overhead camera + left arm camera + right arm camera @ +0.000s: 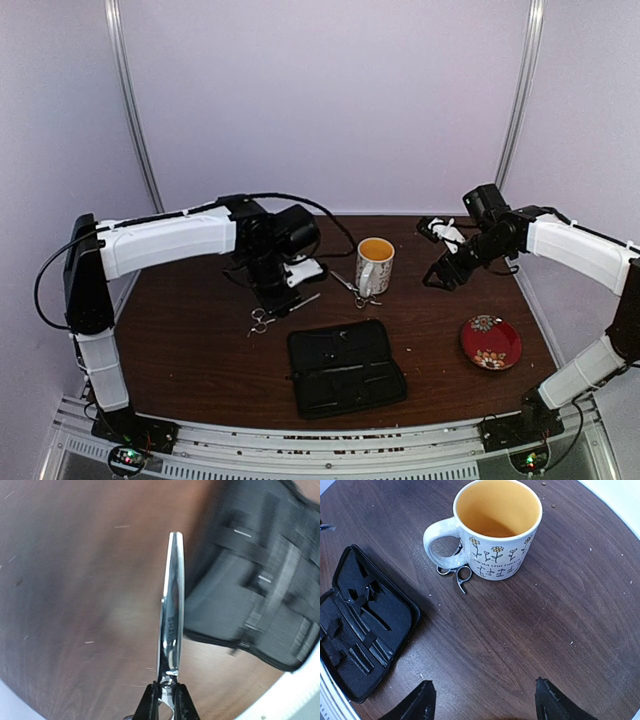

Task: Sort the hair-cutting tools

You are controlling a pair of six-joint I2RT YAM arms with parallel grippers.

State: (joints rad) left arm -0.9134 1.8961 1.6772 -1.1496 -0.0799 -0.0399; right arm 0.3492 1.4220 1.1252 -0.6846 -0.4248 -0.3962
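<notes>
My left gripper needs to go back to the open case next, slide the scissors' blades under the strap of the case's near half, and let go, because the blades lead past my fingers.
My left gripper [282, 298] is shut on a pair of silver scissors [266, 318] near their pivot, low over the table left of the mug. In the left wrist view the closed blades [172, 610] stick out past my fingers [150, 702]. A second pair of silver scissors [352, 288] lies against the mug's near side; its ring handles [457, 573] show in the right wrist view. My right gripper [441, 275] is open and empty, in the air right of the mug [485, 696]. The black clips cannot be made out with certainty; thin dark shapes lie inside the case.
An open black case [345, 368] lies at the front centre, also in the wrist views [260, 595] [360, 625]. A white floral mug [375, 262] [495, 530] stands mid-table. A red floral plate [490, 342] sits at the front right.
</notes>
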